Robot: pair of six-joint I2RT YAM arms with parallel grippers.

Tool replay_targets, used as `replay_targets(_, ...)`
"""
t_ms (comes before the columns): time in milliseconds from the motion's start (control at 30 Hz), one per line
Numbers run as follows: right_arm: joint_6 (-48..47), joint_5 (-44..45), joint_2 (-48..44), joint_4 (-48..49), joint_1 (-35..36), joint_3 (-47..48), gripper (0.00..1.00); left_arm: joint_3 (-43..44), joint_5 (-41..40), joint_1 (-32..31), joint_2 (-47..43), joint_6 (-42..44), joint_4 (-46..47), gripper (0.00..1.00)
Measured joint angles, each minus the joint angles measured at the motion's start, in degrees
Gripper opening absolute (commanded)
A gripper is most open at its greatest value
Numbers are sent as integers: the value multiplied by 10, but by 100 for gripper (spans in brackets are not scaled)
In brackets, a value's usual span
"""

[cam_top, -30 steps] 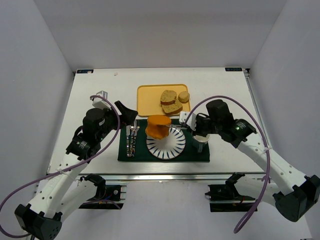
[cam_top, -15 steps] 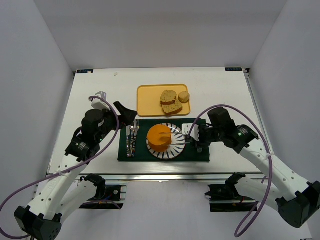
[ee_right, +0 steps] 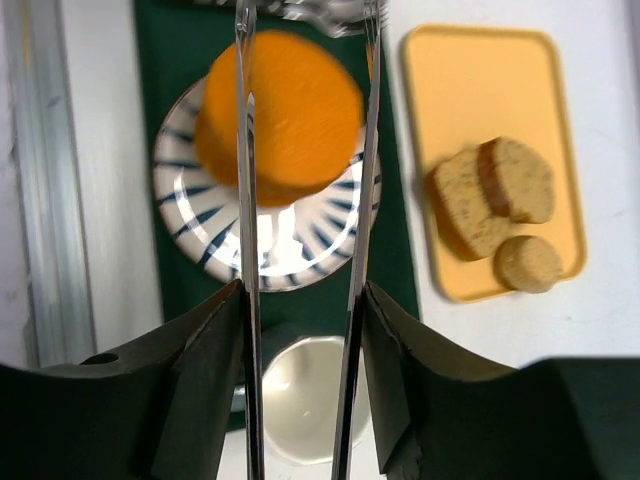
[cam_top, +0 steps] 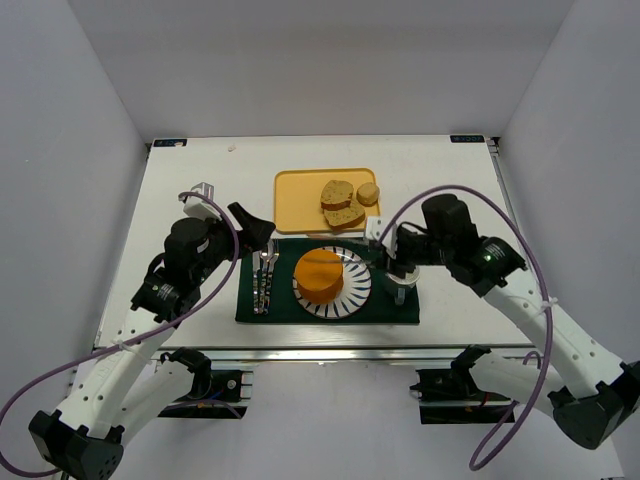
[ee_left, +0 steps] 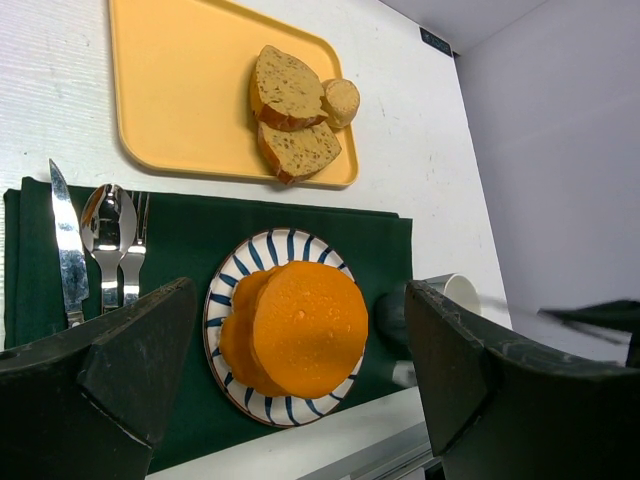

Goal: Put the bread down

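Note:
My right gripper needs to swing outward and down and bring the tongs onto the far tan speckled slice (cam_top: 337,194) (ee_right: 518,180), since that slice lies outward of my gripper and below it.
The orange bun (cam_top: 318,274) lies flat on the blue-striped plate (cam_top: 358,291); it also shows in the left wrist view (ee_left: 305,325) and the right wrist view (ee_right: 285,110). Two tan speckled slices (cam_top: 338,194) (cam_top: 346,215) overlap on the yellow tray (cam_top: 298,195). My right gripper (cam_top: 386,246) is part open, holding metal tongs (ee_right: 243,200). The tong arms stand apart and point at the bun from above, not touching it. My left gripper (cam_top: 255,226) is open and empty, above the placemat's left end.
A small round roll (cam_top: 368,193) sits by the slices on the tray. A white cup (cam_top: 402,291) stands on the green placemat (cam_top: 250,306) under my right gripper. A knife, spoon and fork (cam_top: 263,276) lie left of the plate.
The bun went from tilted in the tongs over the plate's left rim to lying flat on the plate. The tongs let it go and my right gripper drew back. The left arm stayed still.

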Motion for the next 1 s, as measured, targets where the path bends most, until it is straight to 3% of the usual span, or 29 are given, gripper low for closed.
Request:
replay_targets(267,65,33,174,91,-58,118,48,0,0,0,1,0,1,94)
replay_targets(567,8,84,403,101,-111,227,46,-2,1,0,-1,-4,5,94)
replay_targets(1000,-39,132,483,82,-112,263,46,-18,1,0,-9,-13,8,94)
